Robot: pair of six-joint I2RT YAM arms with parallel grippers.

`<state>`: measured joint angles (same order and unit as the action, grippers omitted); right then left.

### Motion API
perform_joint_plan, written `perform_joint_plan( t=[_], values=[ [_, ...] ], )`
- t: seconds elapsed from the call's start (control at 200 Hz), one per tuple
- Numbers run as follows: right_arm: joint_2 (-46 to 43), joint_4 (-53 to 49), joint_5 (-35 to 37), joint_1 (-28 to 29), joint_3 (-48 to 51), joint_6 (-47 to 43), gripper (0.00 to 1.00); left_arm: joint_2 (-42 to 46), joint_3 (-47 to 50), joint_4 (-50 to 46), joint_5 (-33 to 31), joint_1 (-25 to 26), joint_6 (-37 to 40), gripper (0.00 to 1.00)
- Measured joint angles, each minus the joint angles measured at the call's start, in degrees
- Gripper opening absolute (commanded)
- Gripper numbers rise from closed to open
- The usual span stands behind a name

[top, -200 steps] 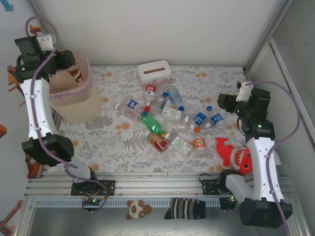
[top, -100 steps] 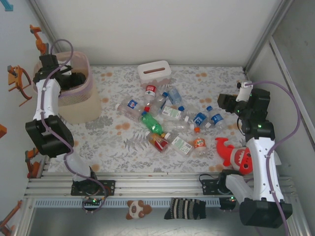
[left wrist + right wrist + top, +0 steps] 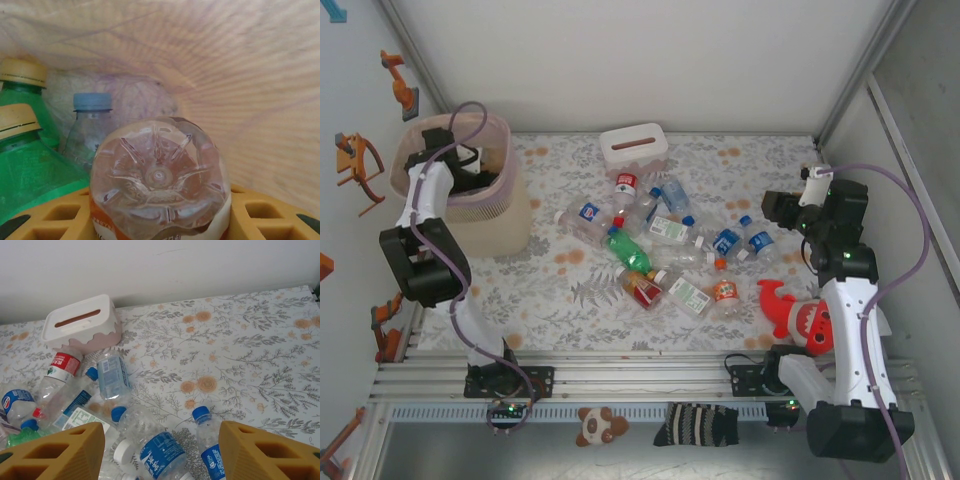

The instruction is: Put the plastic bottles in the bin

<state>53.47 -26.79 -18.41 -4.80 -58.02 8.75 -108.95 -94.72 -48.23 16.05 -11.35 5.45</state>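
The bin's sides surround the clear bottle, so my left gripper will open next and let it go beside the deeper blue-capped bottle.
The bin (image 3: pixel 508 222) stands at the far left of the table. My left gripper (image 3: pixel 470 170) reaches down inside it, shut on a clear bottle with an orange and white label (image 3: pixel 159 175), whose base faces the wrist camera. Two green bottles (image 3: pixel 30 170) and a clear blue-capped bottle (image 3: pixel 92 130) lie deeper in the bin. Several plastic bottles (image 3: pixel 650 250) are heaped mid-table. My right gripper (image 3: pixel 775 210) hovers open over the heap's right end, above two blue-labelled bottles (image 3: pixel 162 452), its fingers (image 3: pixel 60 455) apart with nothing between them.
A white tissue box (image 3: pixel 633 148) sits behind the heap, near the back wall. A red plush shark (image 3: pixel 800 320) lies by the right arm. Frame posts and side walls close in the table left and right.
My left arm has swung over the bin's rim and lowered the gripper, with its bottle, down inside the bin. The right arm has not moved.
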Motion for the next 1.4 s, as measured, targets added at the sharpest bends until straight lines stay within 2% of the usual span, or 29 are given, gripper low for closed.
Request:
perform_joint_plan(
  t=[0.235, 0.411, 0.701, 0.891, 1.132, 1.397],
  values=[
    [0.0, 0.04, 0.0, 0.02, 0.17, -0.02, 0.61, -2.67, 0.02, -0.87, -6.78, 3.39, 2.67, 0.46],
    [0.0, 0.02, 0.0, 0.0, 0.44, -0.02, 0.61, -3.98, -0.13, -1.07, -8.98, 4.22, 3.56, 0.63],
    [0.28, -0.02, -1.68, 0.39, 0.44, -0.02, 0.63, -2.6, -0.79, -1.7, -9.16, 3.67, 3.21, 0.78],
    [0.76, -0.9, -3.26, 1.77, -0.04, -0.04, 0.63, 0.52, -0.94, -2.75, -7.85, 2.6, 2.19, 0.81],
    [2.47, -3.26, -4.35, 4.96, -2.51, -0.04, 0.63, 7.21, -4.07, -3.89, -5.44, 1.46, -0.13, 0.79],
    [6.27, -6.8, -1.79, 15.72, -6.51, -1.55, 0.63, 14.8, -8.44, -4.74, -3.87, 0.85, -2.54, 0.78]
  ],
)
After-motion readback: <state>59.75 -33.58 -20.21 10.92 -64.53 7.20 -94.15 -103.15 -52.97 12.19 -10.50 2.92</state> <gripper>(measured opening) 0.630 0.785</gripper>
